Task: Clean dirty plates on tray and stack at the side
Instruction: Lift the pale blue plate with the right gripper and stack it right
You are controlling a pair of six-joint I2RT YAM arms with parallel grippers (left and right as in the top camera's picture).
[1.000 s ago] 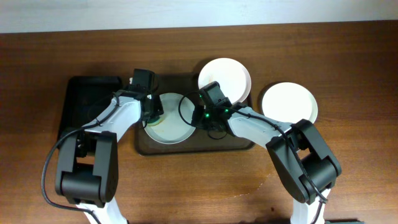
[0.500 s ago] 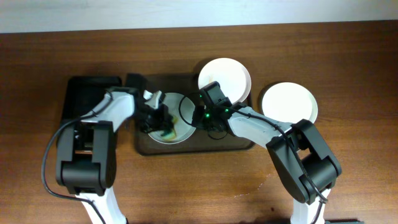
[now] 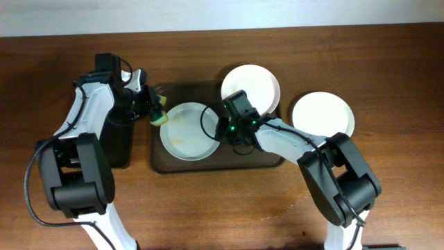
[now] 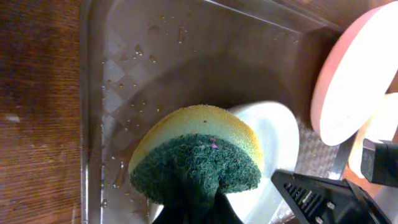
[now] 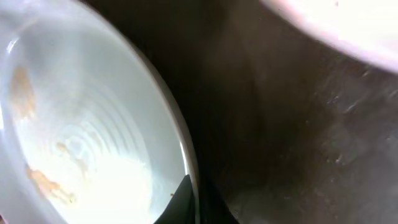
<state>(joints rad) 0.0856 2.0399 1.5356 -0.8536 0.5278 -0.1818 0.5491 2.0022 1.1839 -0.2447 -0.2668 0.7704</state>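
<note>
The third plate lies uncovered beside the tray, so next my right gripper will rise, carry the held plate past the second plate and lower it onto the third.
The dark brown tray lies mid-table. A white plate with brownish smears lies in its left half. My right gripper is shut on that plate's right rim; the right wrist view shows the fingers pinching the rim of the smeared plate. My left gripper is shut on a yellow and green sponge at the tray's left rim, just off the plate. In the left wrist view the sponge hangs over the plate. A second plate sits at the tray's back right. A third plate lies on the table to the right.
A narrow black tray lies left of the brown tray, under my left arm. The brown tray's floor shows water drops. Bare wooden table lies in front of the tray.
My left gripper has lifted the sponge off the plate and swung left and back to the tray's left rim. The right gripper has kept its hold on the plate rim.
</note>
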